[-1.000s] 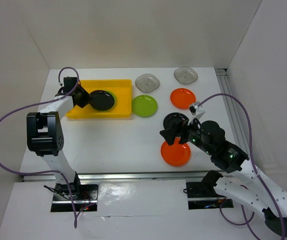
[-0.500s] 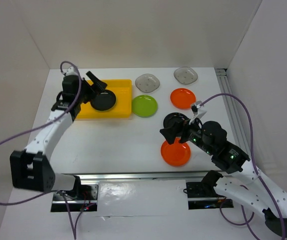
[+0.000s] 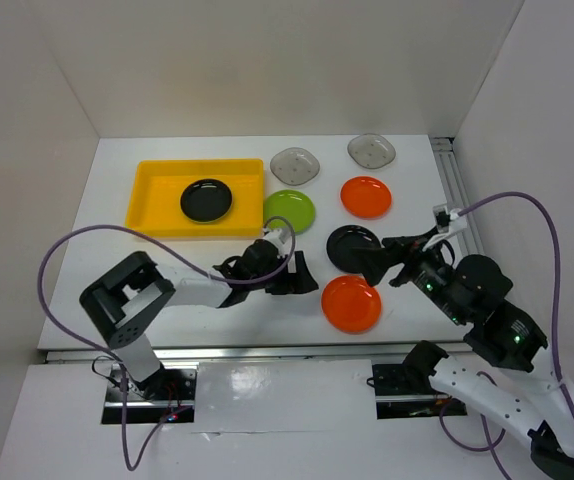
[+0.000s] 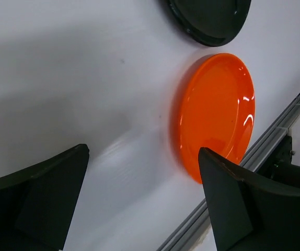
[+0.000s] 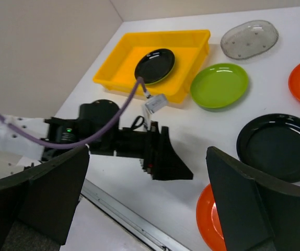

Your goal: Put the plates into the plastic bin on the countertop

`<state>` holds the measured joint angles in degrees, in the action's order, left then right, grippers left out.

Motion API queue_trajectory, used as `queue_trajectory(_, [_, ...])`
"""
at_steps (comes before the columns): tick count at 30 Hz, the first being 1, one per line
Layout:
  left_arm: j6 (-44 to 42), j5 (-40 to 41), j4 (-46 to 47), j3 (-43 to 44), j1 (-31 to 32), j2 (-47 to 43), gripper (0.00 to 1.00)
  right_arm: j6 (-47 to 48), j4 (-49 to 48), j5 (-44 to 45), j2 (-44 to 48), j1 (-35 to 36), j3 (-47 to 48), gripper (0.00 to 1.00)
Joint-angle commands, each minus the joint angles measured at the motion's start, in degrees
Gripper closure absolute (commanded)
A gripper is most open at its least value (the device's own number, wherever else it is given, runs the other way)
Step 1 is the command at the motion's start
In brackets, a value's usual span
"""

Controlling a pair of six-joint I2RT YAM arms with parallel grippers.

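The near orange plate's closest rim lies beyond my open fingers, so my left gripper should next shift to the right in the top view to close on it.
The yellow plastic bin [image 3: 149,200] stands at the back left with one black plate [image 3: 207,200] in it. On the countertop [image 3: 417,190] lie a lime green plate [image 3: 289,211], two grey plates [image 3: 296,165] [image 3: 371,151], a far orange plate [image 3: 366,197], a second black plate [image 3: 355,245] and a near orange plate [image 3: 351,304]. My left gripper [image 3: 302,275] is open and empty, low over the counter just left of the near orange plate [image 4: 218,110]. My right gripper [image 3: 387,260] is open and empty, above the second black plate's right edge [image 5: 278,146].
A metal rail [image 3: 267,350] runs along the front edge. White walls close the back and sides. A purple cable [image 3: 77,245] loops over the front left. The right wrist view shows the left gripper [image 5: 165,159], the bin [image 5: 118,57] and the lime plate [image 5: 219,84].
My left arm has swung from the bin to the front middle, leaving the black plate in the bin. My right gripper has drawn back to the right, off the near orange plate.
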<state>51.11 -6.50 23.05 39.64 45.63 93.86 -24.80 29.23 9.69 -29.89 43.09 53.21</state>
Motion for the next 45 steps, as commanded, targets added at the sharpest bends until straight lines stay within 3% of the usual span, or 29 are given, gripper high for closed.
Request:
queue_trajectory(1, [0.57, 0.09, 6.22, 4.12, 2.88, 5.96, 0.0, 0.28, 3.81, 0.15, 2.29, -0.11, 3.04, 0.0])
queue_trajectory(6, [1.79, -0.97, 7.54, 9.49, 5.26, 16.42, 0.09, -0.25, 6.01, 1.64, 3.61, -0.11, 2.42, 0.0])
queue_trajectory(11, [4.08, 0.08, 12.37, 7.38, 5.79, 17.84, 0.32, -0.25, 6.71, 1.64, 4.14, -0.11, 2.95, 0.0])
queue_trajectory(16, [2.86, 0.09, 11.06, 6.77, 5.79, 17.32, 0.43, -0.25, 6.19, 1.64, 4.14, -0.11, 2.43, 0.0])
queue_trajectory(18, [2.85, 0.09, 10.53, 6.77, 5.79, 16.79, 0.55, -0.25, 5.49, 1.64, 4.14, -0.11, 1.9, 0.0])
queue_trajectory(19, [2.33, 0.61, 9.31, 6.77, 6.31, 16.79, 0.7, -0.25, 5.48, 1.64, 4.14, -0.11, 1.9, 0.0])
queue_trajectory(21, [2.33, 0.61, 8.25, 6.77, 6.32, 16.79, 0.86, -0.25, 4.78, 1.64, 4.14, -0.11, 1.28, 0.0])
queue_trajectory(22, [2.33, 0.61, 7.72, 7.46, 6.32, 17.4, 1.0, -0.25, 4.78, 1.12, 4.14, -0.11, 1.28, 0.0])
queue_trajectory(26, [2.24, 0.09, 5.0, 8.0, 6.32, 14.62, 1.0, -0.25, 4.25, 1.12, 3.61, -0.11, 1.28, 0.0])
queue_trajectory(28, [2.76, 0.78, -1.57, 8.52, 6.32, 10.66, 1.0, -0.25, 4.86, 1.64, 3.61, -0.11, 1.28, 0.0])
queue_trajectory(33, [3.38, 16.91, -30.22, 20.71, 4.92, -2.16, 1.0, -0.25, 4.35, 1.64, 3.61, -0.11, 1.8, 0.0])
queue_trajectory(35, [4.08, 19.5, -36.72, 23.28, -0.87, -5.34, 1.0, -0.25, 4.34, 1.64, 3.61, -0.11, 1.81, 0.0])
queue_trajectory(41, [6.37, 22.84, -41.59, 26.28, -18.97, -13.78, 1.0, -0.25, 0.48, 0.07, 3.61, -0.11, -1.35, 0.0])
queue_trajectory(45, [6.37, 23.38, -42.65, 30.4, -30.49, -13.01, 1.0, -0.25, -1.81, -1.43, 2.38, -0.11, -2.76, 0.0])
